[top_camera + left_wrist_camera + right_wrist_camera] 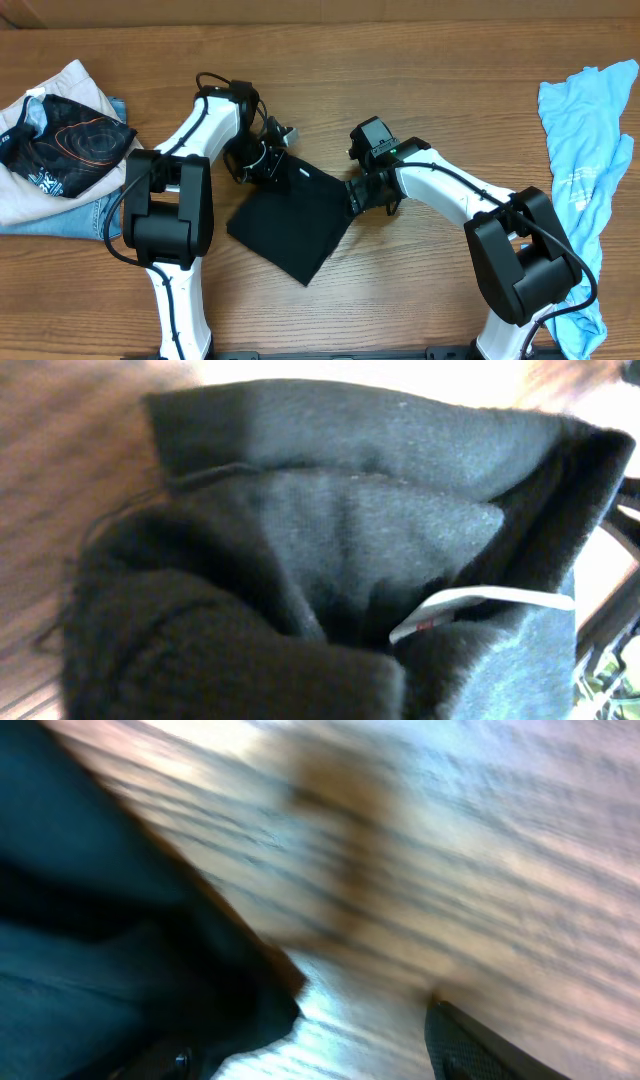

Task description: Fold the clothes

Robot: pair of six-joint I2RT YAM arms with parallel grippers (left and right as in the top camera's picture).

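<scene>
The T-shirt [295, 225] is already folded square, so it goes up in my left gripper next, then to the left in the overhead view, and comes free atop the printed black garment [72, 142].
The clothes, a plain black T-shirt [295, 225], lie folded into a rough square in the middle of the table. My left gripper [265, 160] sits at its far left corner, shut on bunched black fabric [330, 530] that fills the left wrist view and hides the fingers. A white label [480, 605] pokes out of the folds. My right gripper [358, 195] is at the shirt's right edge and stands open [320, 1060]. The fabric edge [90, 950] lies over its left finger, and its right finger [470, 1045] rests apart on bare wood.
At the far left is a black garment with an orange-and-white swirl print [70, 140], lying on beige cloth [60, 90] and denim [60, 215]. A light blue shirt [585, 160] is draped along the right edge. The wooden table [420, 60] stretches behind.
</scene>
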